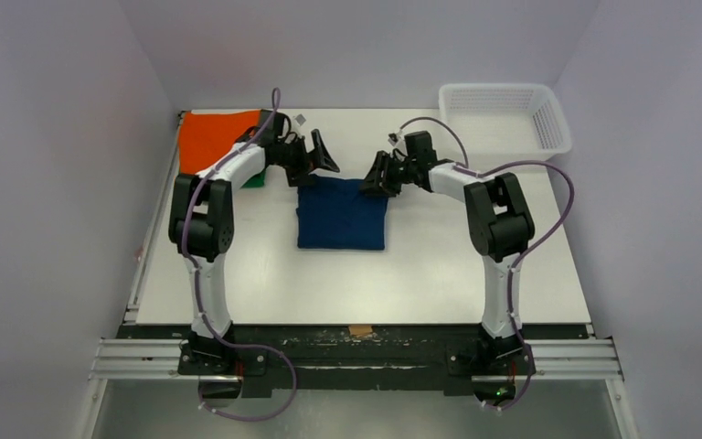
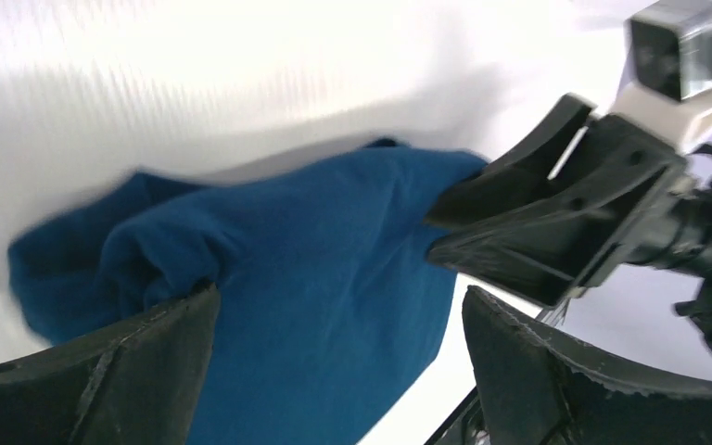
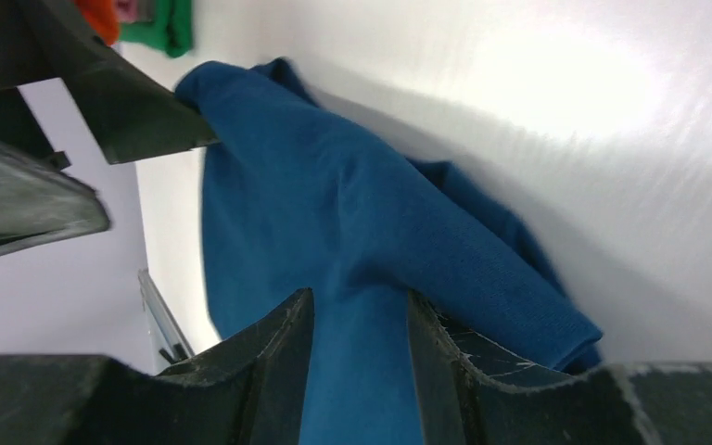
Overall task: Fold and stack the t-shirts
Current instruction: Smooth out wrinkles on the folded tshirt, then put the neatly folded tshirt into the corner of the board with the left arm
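Next, my left gripper draws back and turns, then lowers astride the navy t-shirt's edge facing the orange t-shirt.
The navy blue t-shirt (image 1: 342, 213) lies folded into a rectangle at the table's middle, with no print showing. My left gripper (image 1: 316, 163) hovers over its far left corner with the jaws wide apart and empty. In the left wrist view the blue cloth (image 2: 315, 278) lies below the gripper (image 2: 338, 297). My right gripper (image 1: 373, 183) is at the far right corner. In the right wrist view it (image 3: 360, 301) is closed onto a ridge of the blue cloth (image 3: 334, 204). A folded orange t-shirt (image 1: 215, 137) lies on a green one (image 1: 254, 180) at the back left.
A white mesh basket (image 1: 505, 114) stands at the back right corner. Grey walls close in the table on the left, back and right. The two grippers are near each other above the shirt's far edge; the right one shows in the left wrist view (image 2: 445, 227).
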Motion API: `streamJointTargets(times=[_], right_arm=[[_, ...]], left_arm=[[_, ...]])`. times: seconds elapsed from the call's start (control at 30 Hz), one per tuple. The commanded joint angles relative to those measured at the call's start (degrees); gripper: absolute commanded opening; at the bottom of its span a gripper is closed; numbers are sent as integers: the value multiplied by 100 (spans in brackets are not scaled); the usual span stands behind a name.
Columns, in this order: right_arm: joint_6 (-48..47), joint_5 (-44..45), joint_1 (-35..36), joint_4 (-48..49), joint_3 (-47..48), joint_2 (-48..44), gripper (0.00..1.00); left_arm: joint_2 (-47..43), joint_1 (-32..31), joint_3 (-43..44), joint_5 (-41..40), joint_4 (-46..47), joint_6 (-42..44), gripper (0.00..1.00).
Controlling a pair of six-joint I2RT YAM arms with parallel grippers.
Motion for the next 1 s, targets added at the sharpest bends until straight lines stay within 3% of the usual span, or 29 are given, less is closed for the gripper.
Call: streamJointTargets(times=[0.0, 0.2, 0.33, 0.43, 0.57, 0.77, 0.97], right_arm=[[195, -105, -126, 335, 593, 370, 41], [206, 35, -144, 128, 615, 754, 41], [223, 66, -171, 62, 517, 699, 41], [-169, 459, -180, -825, 923, 382, 42], [-428, 1100, -185, -1250, 746, -754, 44], [-386, 2320, -185, -1258, -1024, -2993, 44], [-42, 3276, -191, -1200, -3052, -5077, 44]], left_arm=[[730, 8, 834, 415, 264, -258, 100], [1484, 17, 1307, -85, -555, -311, 100], [1329, 17, 1153, -290, -624, -356, 100], [922, 17, 1325, -429, -901, -236, 100], [-203, -7, 1037, -753, -913, -95, 100], [-1778, -10, -334, -1481, -856, 42, 100], [-2011, -10, -974, -2003, -1126, 119, 100]])
